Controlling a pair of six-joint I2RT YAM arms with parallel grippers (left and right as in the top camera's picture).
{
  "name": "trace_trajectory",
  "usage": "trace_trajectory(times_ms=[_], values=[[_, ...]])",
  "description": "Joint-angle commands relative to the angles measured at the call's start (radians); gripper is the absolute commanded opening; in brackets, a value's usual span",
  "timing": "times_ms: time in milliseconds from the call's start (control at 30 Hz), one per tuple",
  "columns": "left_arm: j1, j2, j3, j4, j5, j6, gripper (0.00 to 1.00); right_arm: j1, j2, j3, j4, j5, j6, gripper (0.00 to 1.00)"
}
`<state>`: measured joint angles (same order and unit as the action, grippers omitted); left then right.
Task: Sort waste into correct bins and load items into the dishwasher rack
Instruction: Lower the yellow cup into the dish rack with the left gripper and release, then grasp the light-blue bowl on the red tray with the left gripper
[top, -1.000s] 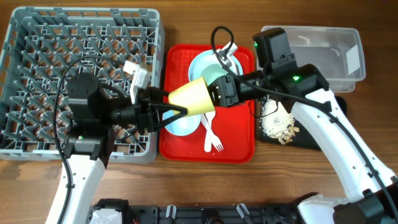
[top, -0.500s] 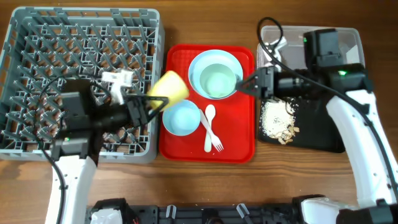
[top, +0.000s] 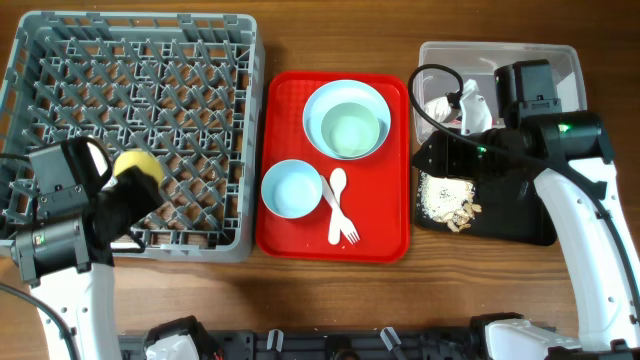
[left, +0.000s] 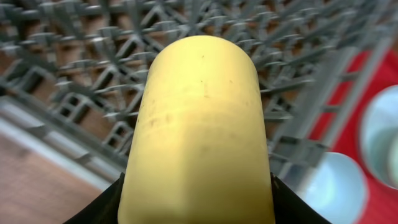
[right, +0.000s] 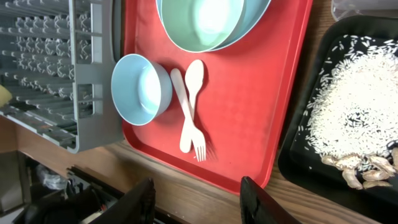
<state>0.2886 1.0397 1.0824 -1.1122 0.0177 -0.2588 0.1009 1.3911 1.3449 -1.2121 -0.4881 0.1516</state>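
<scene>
The grey rack's front pegs are just below my left gripper, so I will next lower the yellow cup (top: 137, 165) onto them and release it.
My left gripper (top: 122, 192) is shut on the small yellow cup (top: 137, 165) and holds it over the front left part of the grey dishwasher rack (top: 60, 60). In the left wrist view the cup (left: 198, 124) fills the frame between my fingers above the rack's pegs (left: 74, 74). My right gripper (right: 199, 202) is open and empty, above the black tray (top: 520, 215) holding beige-white food scraps (top: 445, 198). A teal bowl (top: 350, 128) sits on the pale plate (top: 315, 100). A second teal bowl (top: 291, 188), a white spoon (right: 194, 78) and a fork (right: 186, 124) lie beside them. A white scrap (top: 438, 105) lies in the clear tub (top: 545, 60). The red wrapper is not in view.
The plate, bowls and cutlery rest on a flat red serving tray (top: 385, 225) between the rack and the black tray. The right arm's cable loops over the tub's left end. Bare wooden table runs along the front edge (top: 330, 290).
My left gripper has carried the yellow cup left, from the red tray's edge to over the rack's front left. My right arm has drawn back right over the black tray.
</scene>
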Motion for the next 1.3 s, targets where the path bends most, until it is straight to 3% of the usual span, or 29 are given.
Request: trace_trajectory(times_ms=[0, 233, 433, 500, 567, 600, 633, 833, 1000, 1167, 1267], values=[[0.005, 0.07, 0.011, -0.008, -0.121, 0.012, 0.04, -0.003, -0.012, 0.003, -0.004, 0.026, -0.017, 0.45], [0.004, 0.278, 0.011, 0.031, -0.002, 0.013, 0.04, -0.003, -0.012, 0.003, -0.008, 0.026, -0.017, 0.44], [0.004, 0.315, 0.011, 0.043, 0.061, 0.013, 0.04, -0.003, -0.012, 0.003, -0.009, 0.026, -0.017, 0.44], [0.004, 0.315, 0.011, 0.042, 0.061, 0.013, 0.14, -0.003, -0.012, 0.003, -0.009, 0.026, -0.017, 0.44], [0.004, 0.315, 0.011, 0.042, 0.061, 0.013, 0.47, -0.003, -0.012, 0.003, -0.009, 0.026, -0.018, 0.44], [0.004, 0.315, 0.011, 0.042, 0.061, 0.013, 0.91, -0.003, -0.012, 0.003, -0.01, 0.026, -0.017, 0.44], [0.004, 0.315, 0.011, 0.04, 0.061, 0.013, 1.0, -0.003, -0.012, 0.003, -0.013, 0.026, -0.018, 0.44], [0.004, 0.306, 0.012, 0.039, 0.068, 0.013, 1.0, -0.003, -0.012, 0.003, -0.013, 0.026, -0.018, 0.44], [-0.019, 0.177, 0.012, 0.097, 0.231, 0.013, 1.0, -0.003, -0.012, 0.003, -0.017, 0.027, -0.02, 0.45], [-0.238, 0.032, 0.012, 0.233, 0.274, 0.013, 1.0, -0.003, -0.013, 0.003, -0.074, 0.137, 0.004, 0.49], [-0.404, 0.055, 0.011, 0.287, 0.211, 0.013, 1.0, -0.003, -0.026, 0.003, -0.103, 0.344, 0.16, 0.49]])
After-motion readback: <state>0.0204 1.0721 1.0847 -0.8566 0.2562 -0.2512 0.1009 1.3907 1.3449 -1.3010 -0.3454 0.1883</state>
